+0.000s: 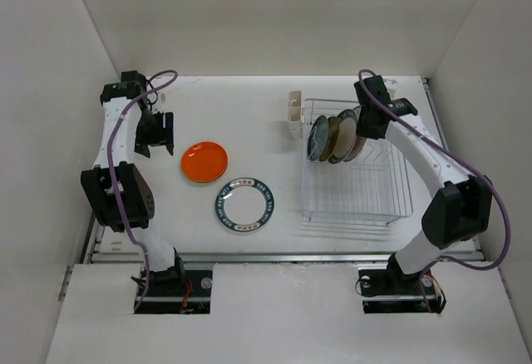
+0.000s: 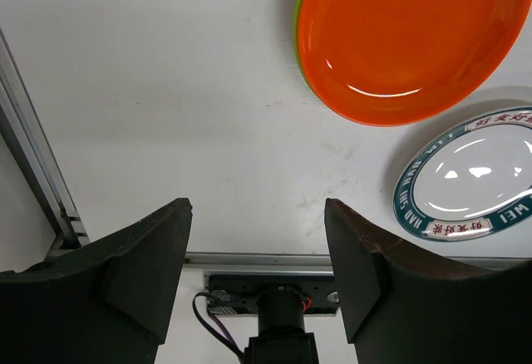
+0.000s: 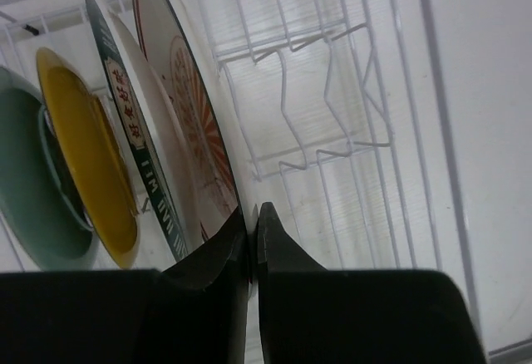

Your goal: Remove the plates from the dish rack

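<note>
My right gripper will next lift the patterned plate out of the rack. Then it will tilt the plate down onto the white plate, which is lying flat and uncovered.
The white wire dish rack (image 1: 391, 189) stands at the right, with several plates upright in its far-left slots (image 1: 332, 137). In the right wrist view these are a patterned plate with a dark rim (image 3: 187, 90), a teal-rimmed plate (image 3: 125, 131), a yellow plate (image 3: 83, 156) and a green plate (image 3: 25, 189). My right gripper (image 3: 252, 214) (image 1: 366, 123) is shut on the rim of the patterned plate. An orange plate (image 1: 204, 161) lies on a lime green plate (image 2: 301, 15). A white plate with a teal rim (image 1: 245, 204) lies beside them. My left gripper (image 2: 258, 206) (image 1: 156, 135) is open and empty, left of the orange plate.
A cream cutlery cup (image 1: 294, 108) sits at the rack's far-left corner. White walls enclose the table on three sides. A metal rail (image 2: 37, 164) runs along the table's left edge and another along its near edge (image 1: 283, 256).
</note>
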{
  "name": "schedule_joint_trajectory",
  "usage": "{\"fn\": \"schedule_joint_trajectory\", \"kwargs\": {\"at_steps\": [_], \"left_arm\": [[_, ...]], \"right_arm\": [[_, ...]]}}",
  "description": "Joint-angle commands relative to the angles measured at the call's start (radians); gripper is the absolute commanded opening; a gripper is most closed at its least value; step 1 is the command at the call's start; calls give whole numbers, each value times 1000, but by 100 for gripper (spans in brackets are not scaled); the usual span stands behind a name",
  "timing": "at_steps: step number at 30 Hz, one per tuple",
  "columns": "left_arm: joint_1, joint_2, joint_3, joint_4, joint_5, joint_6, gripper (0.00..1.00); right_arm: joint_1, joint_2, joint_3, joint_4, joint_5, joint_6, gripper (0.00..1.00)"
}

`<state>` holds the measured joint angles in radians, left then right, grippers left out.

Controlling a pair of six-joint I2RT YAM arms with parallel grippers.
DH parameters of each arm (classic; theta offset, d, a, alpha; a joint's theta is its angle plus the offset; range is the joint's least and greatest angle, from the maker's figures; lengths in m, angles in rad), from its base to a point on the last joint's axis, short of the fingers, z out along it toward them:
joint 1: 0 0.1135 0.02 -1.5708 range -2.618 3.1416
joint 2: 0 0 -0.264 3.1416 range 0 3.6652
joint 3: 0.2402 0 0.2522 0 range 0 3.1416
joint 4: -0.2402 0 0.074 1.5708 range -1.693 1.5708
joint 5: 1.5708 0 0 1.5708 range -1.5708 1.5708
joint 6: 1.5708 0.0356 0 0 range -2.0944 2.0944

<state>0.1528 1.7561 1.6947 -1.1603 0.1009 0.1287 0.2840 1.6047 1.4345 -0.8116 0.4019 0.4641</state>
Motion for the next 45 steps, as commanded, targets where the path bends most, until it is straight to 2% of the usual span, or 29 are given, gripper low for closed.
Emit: {"fn": "schedule_joint_trajectory", "kwargs": {"at_steps": [1,6,11,13,17,18,20,21,22,25,28,33,39,41,43,44,45], "left_arm": [[8,-53,-7,-27,-4,3,62],[8,-53,11,-27,-4,3,62],[8,-63,20,-36,5,3,62],[8,-63,20,-36,5,3,62],[8,-63,29,-36,5,-8,62],[8,-63,29,-36,5,-8,62],[8,-63,29,-36,-6,-8,62],[8,-63,29,-36,-6,-8,62],[8,-63,29,-36,-6,-8,62],[8,-72,20,-36,-17,-8,62],[8,-81,10,-36,-17,-8,62],[8,-81,10,-36,-17,-8,62],[8,-81,-9,-36,-26,-8,62],[8,-81,-9,-36,-26,-8,62],[8,-81,-9,-36,-26,-8,62],[8,-81,-9,-36,-26,-8,62],[8,-81,-9,-36,-26,-8,62]], "right_arm": [[3,-107,177,-85,201,57,0],[43,-121,377,-224,385,1,0],[128,-85,561,-362,579,16,0],[179,-72,584,-377,554,16,0],[325,-115,485,-146,162,-129,0],[361,-115,401,-86,-85,-149,0],[392,-127,325,70,-339,-176,0],[424,-114,293,115,-539,-176,0],[440,-86,240,187,-611,-186,0],[477,-17,210,226,-745,-186,0],[491,105,225,198,-799,-186,0],[491,231,210,227,-808,-186,0],[491,294,170,239,-851,-196,1],[491,322,155,239,-851,-196,6],[491,333,132,229,-839,-205,17],[491,342,132,213,-839,-205,27],[491,342,132,203,-822,-205,52]]}}
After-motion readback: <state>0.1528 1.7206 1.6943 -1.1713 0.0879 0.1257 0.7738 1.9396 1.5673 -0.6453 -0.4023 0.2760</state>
